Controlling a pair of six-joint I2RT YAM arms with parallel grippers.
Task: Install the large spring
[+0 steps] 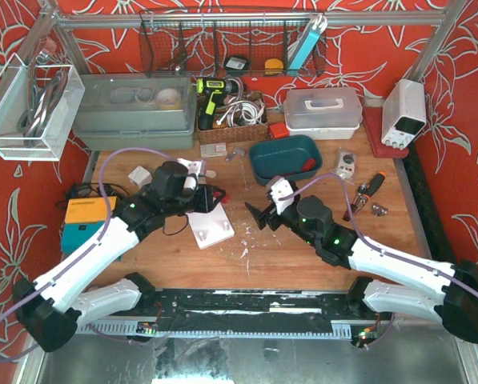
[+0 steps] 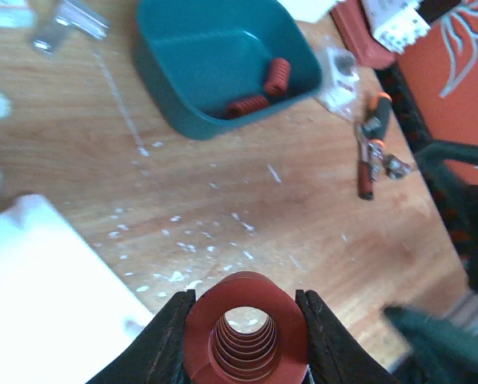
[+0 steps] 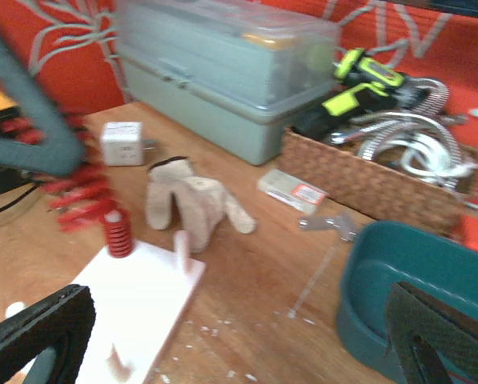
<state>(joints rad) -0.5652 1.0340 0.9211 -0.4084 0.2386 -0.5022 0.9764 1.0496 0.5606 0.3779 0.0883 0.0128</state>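
I will next move my left gripper back, lower the large spring over the bare peg closest to my base and let go, because that peg is below and back from the spring.
My left gripper (image 2: 247,320) is shut on the large red spring (image 2: 245,330), seen end-on between the fingers, above the wooden table. In the top view the left gripper (image 1: 209,197) hovers over the far edge of the white peg plate (image 1: 214,230). In the right wrist view the held spring (image 3: 77,192) shows blurred above the plate (image 3: 134,300), next to a smaller red spring (image 3: 118,234) standing on a peg. My right gripper (image 3: 239,328) is open and empty, raised well above the table right of the plate; it also shows in the top view (image 1: 263,216).
A teal bin (image 2: 182,88) with two red springs (image 2: 263,88) stands beyond the plate. A beige glove (image 3: 194,204), a small white cube (image 3: 120,142), a grey toolbox (image 3: 222,72), a wicker basket (image 3: 383,184) and pliers (image 2: 371,152) lie around.
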